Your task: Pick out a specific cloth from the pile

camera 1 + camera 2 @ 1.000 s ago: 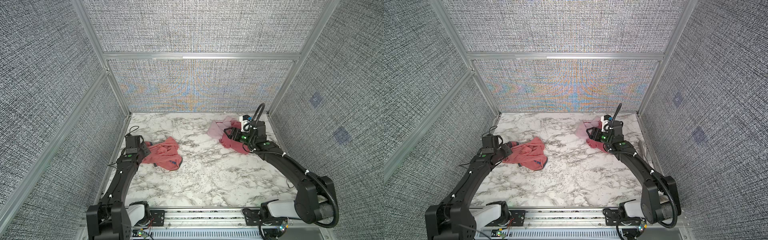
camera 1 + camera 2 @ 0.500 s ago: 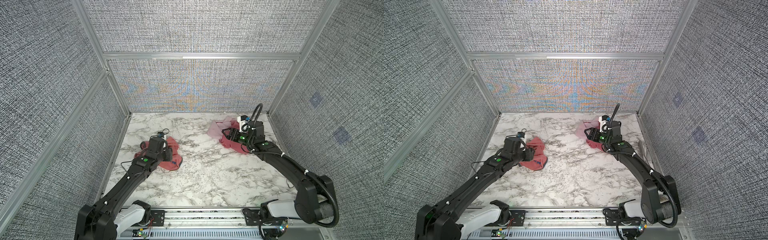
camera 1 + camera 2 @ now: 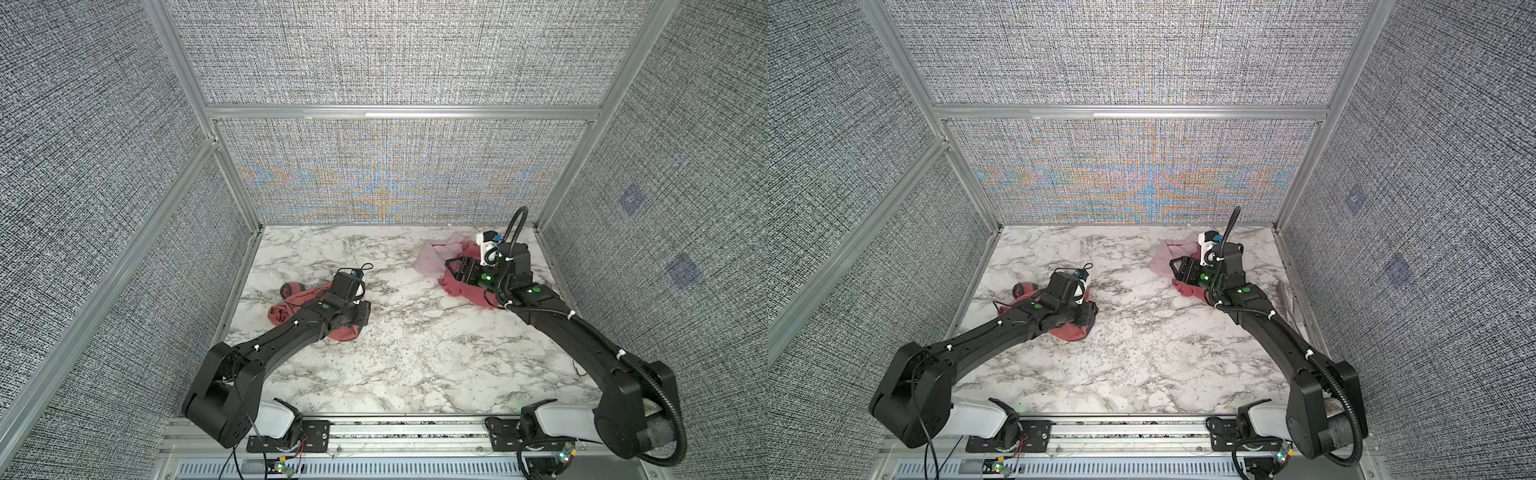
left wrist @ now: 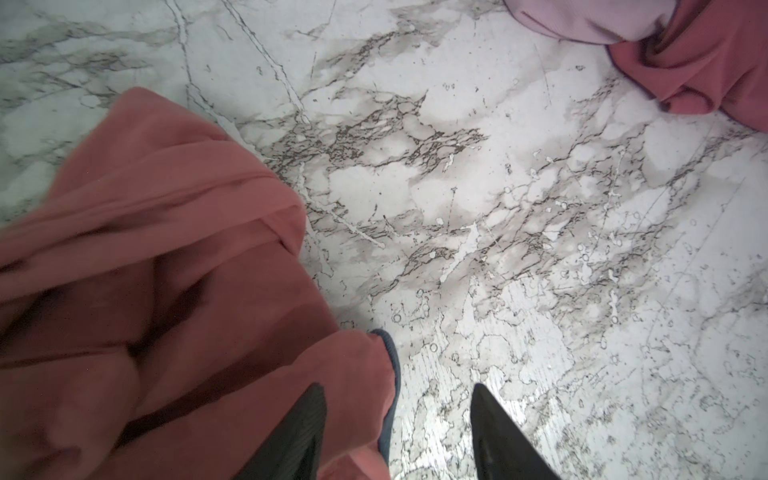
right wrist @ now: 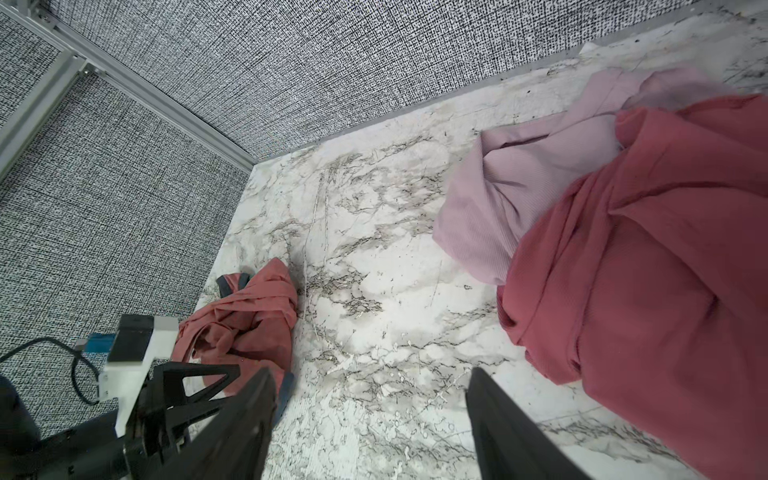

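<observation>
The trimmed fold of the coral-pink cloth is below my left gripper, between its open fingers. My left gripper needs to go down around that fold next and close.
The cloth (image 3: 291, 301) (image 3: 1073, 333), coral-pink with a grey-blue trim band, lies crumpled at the left of the marble table, partly under my left arm. My left gripper (image 3: 365, 312) (image 3: 1091, 312) (image 4: 397, 387) hangs open over the cloth's (image 4: 166, 291) right edge. One finger is above the fabric, the other above bare marble, and the trimmed hem lies between them. My right gripper (image 3: 451, 265) (image 3: 1174, 263) (image 5: 370, 370) is open at the back right with only marble between its fingers. The right wrist view also shows the cloth (image 5: 249, 316).
A plain rose-red cloth (image 3: 469, 293) (image 3: 1187, 289) (image 5: 644, 270) (image 4: 706, 62) lies under and beside the right gripper, overlapping a pale pink cloth (image 3: 432, 259) (image 3: 1163, 259) (image 5: 498, 199) (image 4: 582, 16) near the back wall. Textured walls and metal rails (image 3: 245, 266) enclose the table (image 3: 415, 353).
My left arm has swung from the left wall side rightward across the coral cloth, and its gripper now sits over the cloth's right edge. The right arm has not moved.
</observation>
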